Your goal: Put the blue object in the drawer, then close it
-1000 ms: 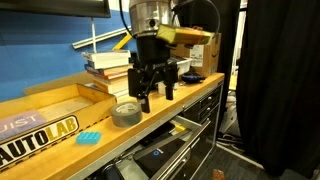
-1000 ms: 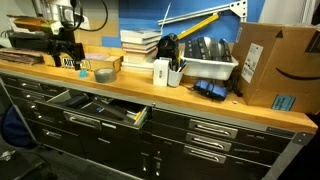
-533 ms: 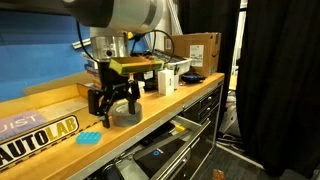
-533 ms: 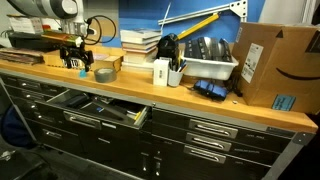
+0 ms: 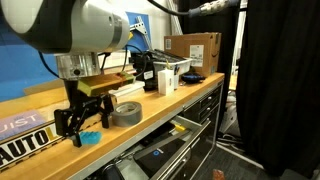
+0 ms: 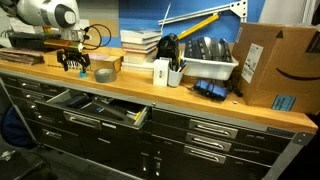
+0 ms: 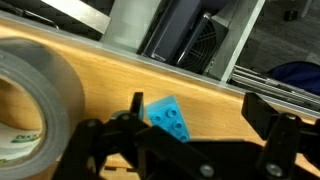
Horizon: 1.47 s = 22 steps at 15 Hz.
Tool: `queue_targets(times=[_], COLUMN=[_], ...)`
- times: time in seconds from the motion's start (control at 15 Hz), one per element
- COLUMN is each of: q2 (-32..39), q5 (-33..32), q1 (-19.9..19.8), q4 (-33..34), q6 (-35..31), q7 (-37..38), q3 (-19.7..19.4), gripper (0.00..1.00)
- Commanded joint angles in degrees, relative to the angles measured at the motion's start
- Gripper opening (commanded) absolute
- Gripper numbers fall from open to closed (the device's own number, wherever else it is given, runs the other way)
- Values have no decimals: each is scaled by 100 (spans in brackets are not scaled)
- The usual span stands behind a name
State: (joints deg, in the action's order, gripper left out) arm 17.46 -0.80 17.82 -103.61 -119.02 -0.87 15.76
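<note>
My gripper moves down and slightly toward the tape roll next, then closes around the cyan studded block (image 5: 90,137) (image 7: 167,117). The block lies below, nearer the roll-side finger.
The blue object (image 7: 168,117) is a small cyan studded block lying flat on the wooden bench top, close to its front edge. It also shows in an exterior view (image 5: 92,137). My gripper (image 7: 200,115) hangs open just above it, with the block near one finger and partly between the two. The gripper shows in both exterior views (image 5: 82,127) (image 6: 72,66), at the bench's near end in the first and at its far left end in the second. The drawer (image 6: 100,108) stands pulled open below the bench top, with dark contents inside, and it shows in both exterior views (image 5: 165,150).
A grey tape roll (image 5: 126,112) (image 7: 35,100) lies right beside the block. A wooden tray with an AUTOLAB sign (image 5: 30,130) sits on its other side. Books, a white bin (image 6: 205,62) and a cardboard box (image 6: 262,65) stand further along the bench.
The arm has swung along the bench past the tape roll and lowered. The open gripper now sits over the blue block instead of over the roll.
</note>
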Motion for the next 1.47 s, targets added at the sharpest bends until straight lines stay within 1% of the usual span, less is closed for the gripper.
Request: queue_targets(times=[0.0, 0.13, 0.33, 0.4, 0.47, 0.6, 0.67, 0.73, 0.8, 0.87, 0.93, 1.0, 1.07, 1.2, 1.4], q2=[355, 511, 642, 644, 623, 508, 457, 393, 353, 285, 191, 49, -116, -484, -1069], q5=[-506, -870, -1170, -1260, -1265, -1112, -1134, -1014, -876, -698, -591, -477, -275, 26, 379], q1=[242, 359, 444, 473, 480, 452, 463, 426, 377, 305, 267, 218, 136, 6, -222], q4=[308, 369, 422, 414, 398, 385, 365, 354, 386, 340, 256, 122, -37, -484, -1346], q6=[-444, -644, -849, -897, -876, -515, -425, -211, 187, 446, 715, 960, 1065, 956, 514], q7=[295, 529, 799, 898, 972, 943, 993, 944, 800, 692, 669, 642, 561, 553, 677], q3=[-89, -183, -288, -329, -345, -297, -307, -264, -209, -164, -162, -162, -141, -159, -259], gripper=[100, 100, 100, 75, 73, 58, 49, 42, 34, 27, 18, 11, 13, 14, 14])
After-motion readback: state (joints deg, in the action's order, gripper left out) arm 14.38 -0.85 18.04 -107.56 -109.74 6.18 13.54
